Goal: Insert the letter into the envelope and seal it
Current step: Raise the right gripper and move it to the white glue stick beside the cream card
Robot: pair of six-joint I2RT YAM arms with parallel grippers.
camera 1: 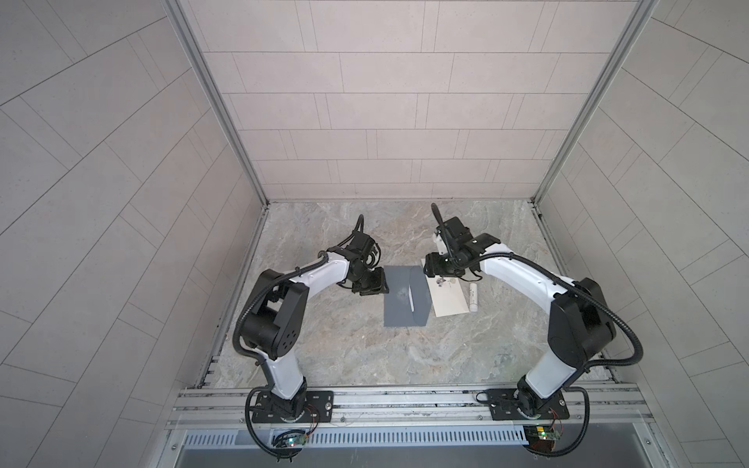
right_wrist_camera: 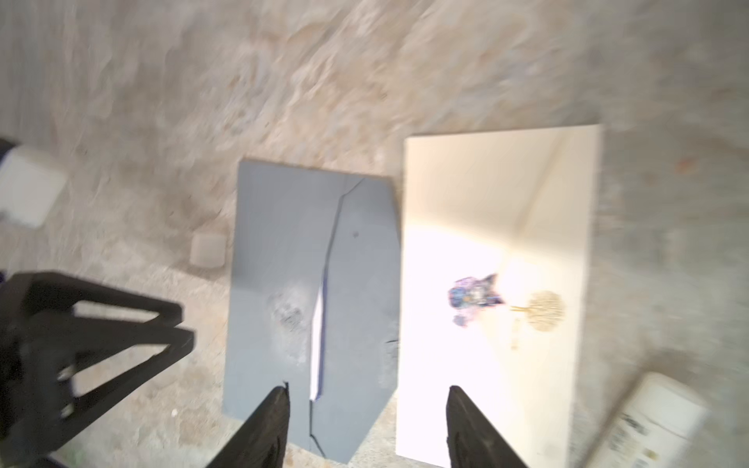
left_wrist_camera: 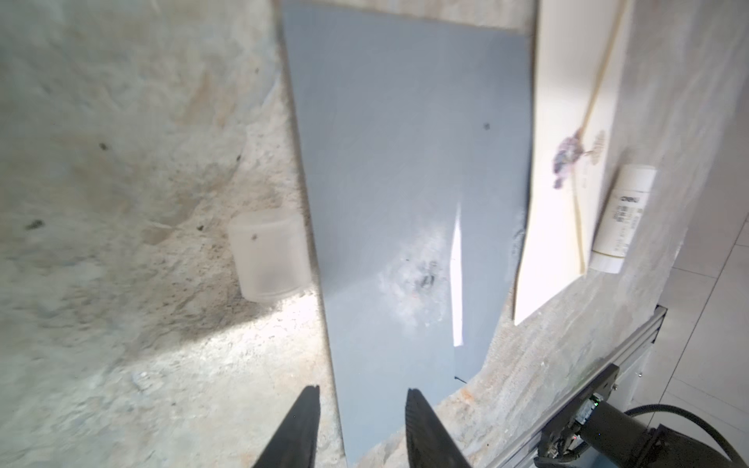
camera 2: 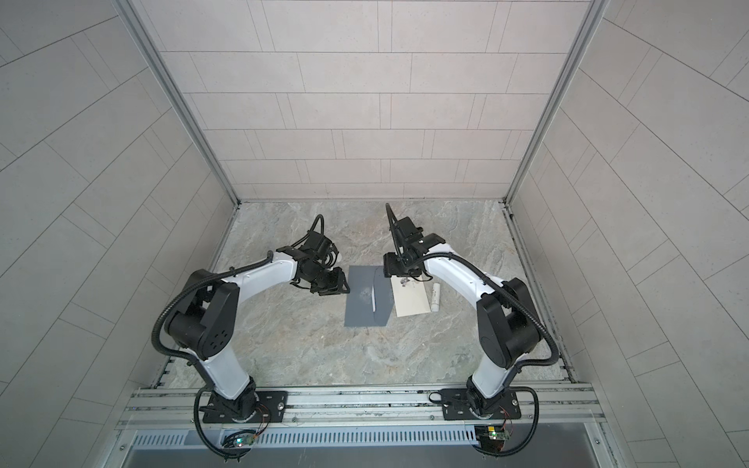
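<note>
The glue stick lies below my right gripper and to the right, just past the letter. I will move right and back to it, lower the open fingers around its slim body (camera 1: 473,297) (right_wrist_camera: 638,438) and close.
A grey envelope (camera 1: 399,300) (camera 2: 360,302) lies flat mid-table, its flap (right_wrist_camera: 360,263) lying open to the right, with a white sliver (left_wrist_camera: 457,283) showing along the flap's fold. Right beside it lies the cream letter (camera 1: 448,300) (camera 2: 410,300) (right_wrist_camera: 498,227), printed with a purple flower and a gold emblem. My left gripper (camera 1: 383,285) (left_wrist_camera: 360,393) hovers open at the envelope's (left_wrist_camera: 385,162) left edge, holding nothing. Above the gap between envelope and letter (left_wrist_camera: 563,121), my right gripper (camera 1: 429,271) (right_wrist_camera: 369,391) is open and empty.
A white glue stick (camera 1: 473,299) (camera 2: 435,298) (left_wrist_camera: 624,219) lies just right of the letter. Its translucent cap (left_wrist_camera: 269,255) (right_wrist_camera: 208,251) rests against the envelope's left edge. Tiled walls close in the marble table (camera 1: 364,356) on three sides.
</note>
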